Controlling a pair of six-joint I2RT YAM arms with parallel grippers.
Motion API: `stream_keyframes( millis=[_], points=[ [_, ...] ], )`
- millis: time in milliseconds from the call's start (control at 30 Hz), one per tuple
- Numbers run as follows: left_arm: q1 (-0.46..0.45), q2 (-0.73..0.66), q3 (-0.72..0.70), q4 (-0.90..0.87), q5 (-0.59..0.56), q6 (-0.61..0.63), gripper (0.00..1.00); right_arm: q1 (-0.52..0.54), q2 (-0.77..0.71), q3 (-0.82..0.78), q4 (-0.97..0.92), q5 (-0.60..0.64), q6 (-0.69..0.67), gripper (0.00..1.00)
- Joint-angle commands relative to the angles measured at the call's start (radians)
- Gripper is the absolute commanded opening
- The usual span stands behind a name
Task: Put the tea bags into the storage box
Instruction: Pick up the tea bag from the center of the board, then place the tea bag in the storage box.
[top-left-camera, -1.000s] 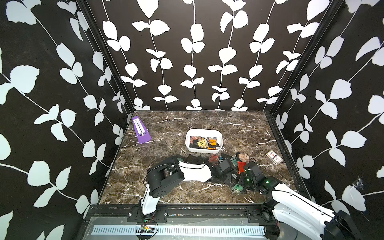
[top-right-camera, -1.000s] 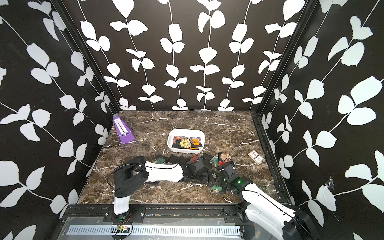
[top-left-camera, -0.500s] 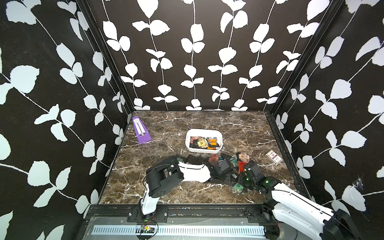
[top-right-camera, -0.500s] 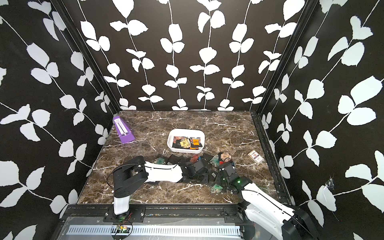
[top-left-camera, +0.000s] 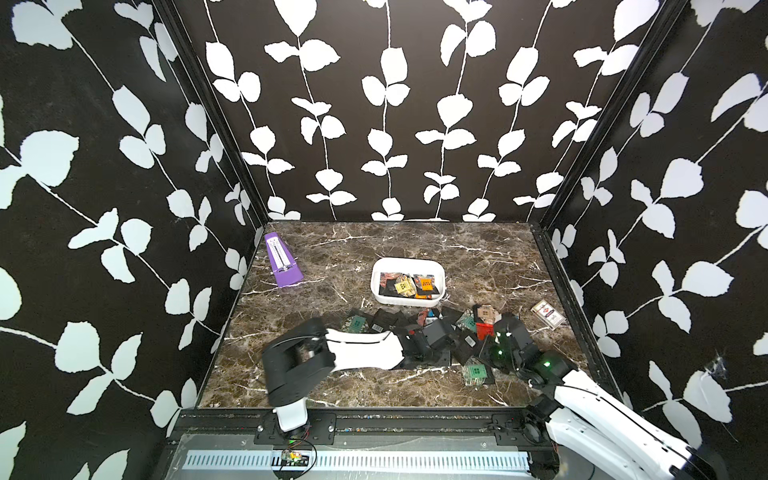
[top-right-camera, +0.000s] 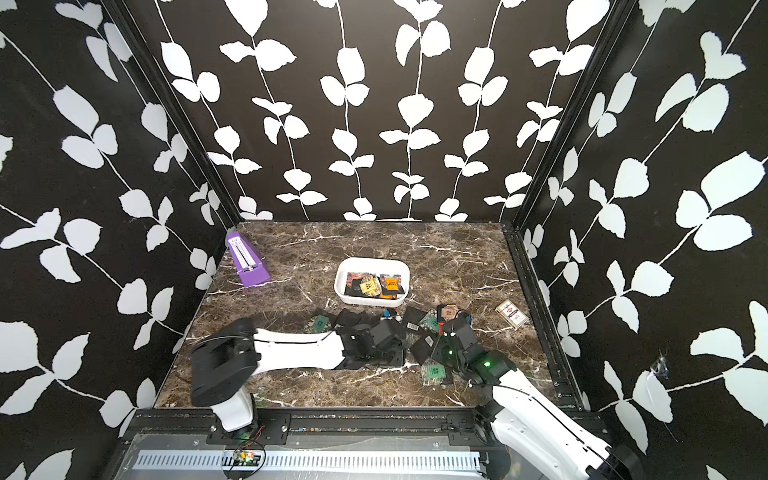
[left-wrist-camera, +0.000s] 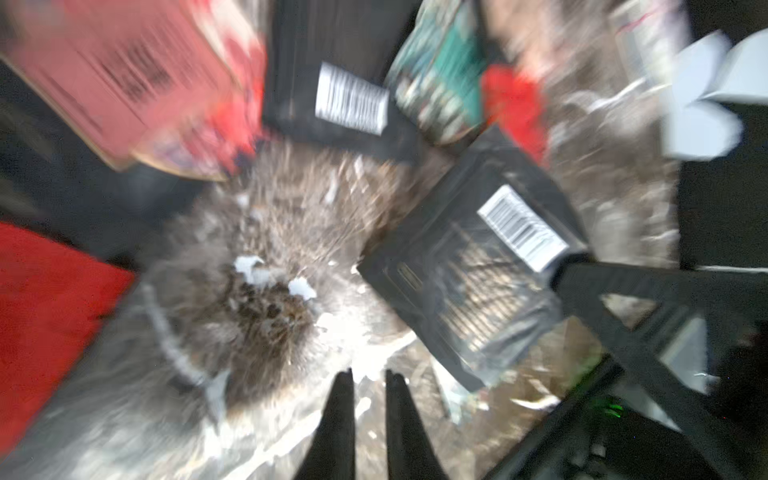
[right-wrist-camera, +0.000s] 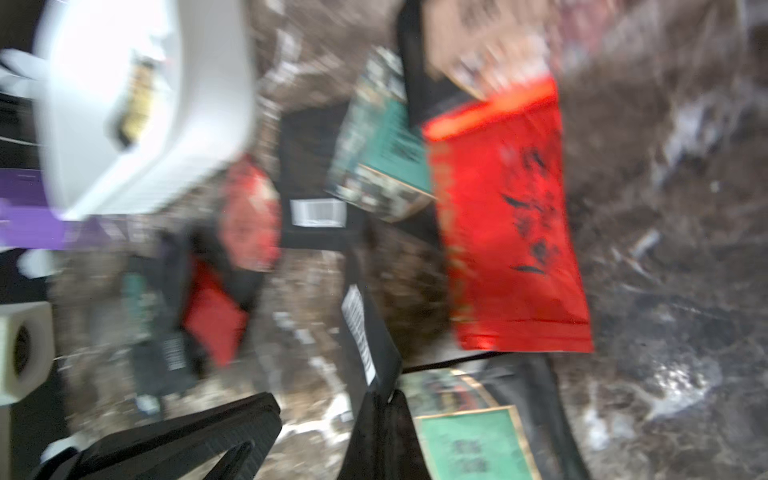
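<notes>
The white storage box is outward of my right gripper, so next the gripper will lift the black tea bag outward over the tea bags inside the white storage box and release it.
The white storage box (top-left-camera: 376, 286) (top-right-camera: 340, 286) stands mid-table with several tea bags (top-left-camera: 415, 284) inside. More tea bags (top-left-camera: 475, 371) (top-right-camera: 433, 371) lie scattered in front of it, mostly black, some green and red. My left gripper (left-wrist-camera: 369, 374) (top-left-camera: 446, 336) hovers low over bare marble among them, jaws slightly open and empty. My right gripper (right-wrist-camera: 384, 395) (top-left-camera: 484, 353) is shut on the corner of a black tea bag (right-wrist-camera: 365, 332) (left-wrist-camera: 478, 282) with a barcode label. A red tea bag (right-wrist-camera: 507, 232) lies just beyond it. Both wrist views are blurred.
A purple metronome (top-left-camera: 282, 262) (top-right-camera: 247, 262) stands at the far left by the wall. A white-and-red card pack (top-left-camera: 547, 312) (top-right-camera: 512, 314) lies near the right wall. The two grippers are close together amid the pile. Black leaf-patterned walls enclose three sides.
My right gripper has closed onto the black tea bag. The left jaws have parted a little. Both arms have shifted only slightly.
</notes>
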Motion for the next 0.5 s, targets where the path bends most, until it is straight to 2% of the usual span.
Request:
stream_keyframes(
  millis=[0,133,267,467],
  points=[
    [0.004,-0.136,-0.036,-0.03,-0.117,0.06,0.16,-0.005,-0.006,0.135,-0.057,-0.013,-0.032,0.0],
    [0.006,-0.289,-0.109,-0.087,-0.248,0.091,0.19,-0.006,0.064,0.272,-0.062,-0.01,-0.061,0.0],
    [0.016,-0.441,-0.248,-0.084,-0.378,0.092,0.27,-0.006,0.2,0.402,-0.022,-0.013,-0.094,0.0],
    [0.054,-0.59,-0.381,-0.068,-0.404,0.098,0.32,-0.006,0.465,0.597,0.065,-0.015,-0.142,0.0]
  ],
)
